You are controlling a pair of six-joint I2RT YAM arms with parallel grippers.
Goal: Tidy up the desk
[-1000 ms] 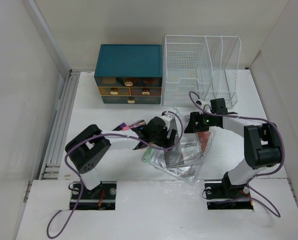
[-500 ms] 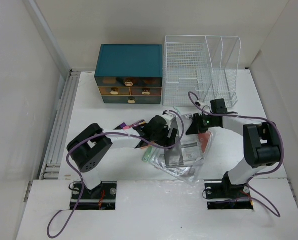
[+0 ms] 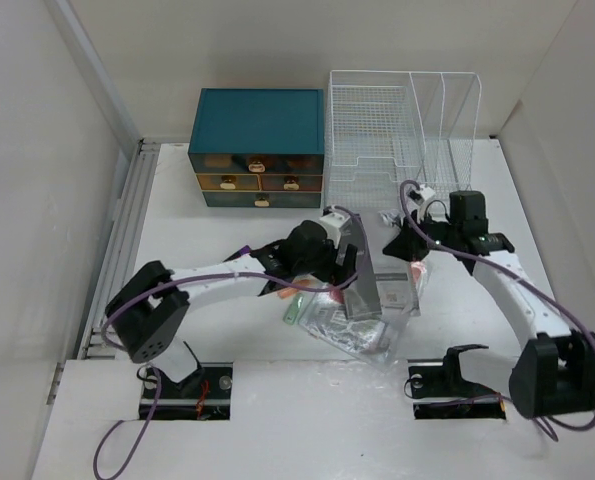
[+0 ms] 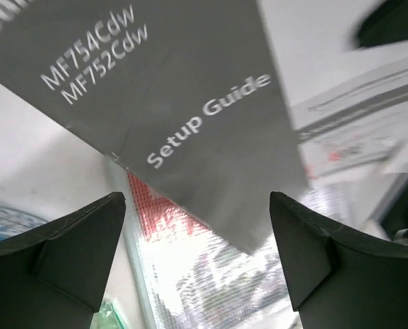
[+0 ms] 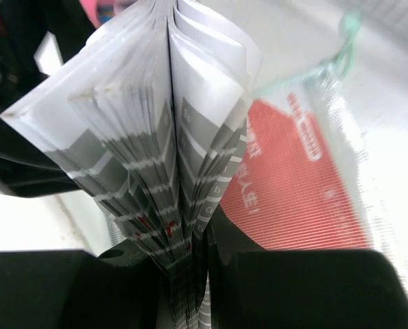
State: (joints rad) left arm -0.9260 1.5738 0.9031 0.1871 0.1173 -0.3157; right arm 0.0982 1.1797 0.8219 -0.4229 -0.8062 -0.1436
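The wire rack's wide section (image 3: 373,128) is empty, outward of my right gripper. My right gripper needs to lift the booklet (image 3: 361,270) next, carry it outward over that section and let go of it.
On the white desk (image 3: 177,230) a grey "Setup Guide" booklet (image 3: 361,270) stands tilted up on its edge above a clear mesh pouch (image 3: 362,330). My right gripper (image 3: 402,243) is shut on the booklet; in the right wrist view its fanned pages (image 5: 156,137) are pinched between the jaws at my right gripper (image 5: 204,253). My left gripper (image 3: 335,262) sits just left of the booklet. In the left wrist view my left gripper (image 4: 197,202) is open, its fingers (image 4: 80,240) apart below the grey cover (image 4: 176,103), with the pouch (image 4: 210,288) underneath.
A teal drawer chest (image 3: 257,150) and a white wire rack (image 3: 402,130) stand along the back wall. A red card (image 5: 293,171) lies inside the pouch. A green item (image 3: 293,314) pokes out at the pouch's left edge.
My right gripper closed on the booklet and rose, lifting it onto its edge. My left arm rose and its jaws began to close.
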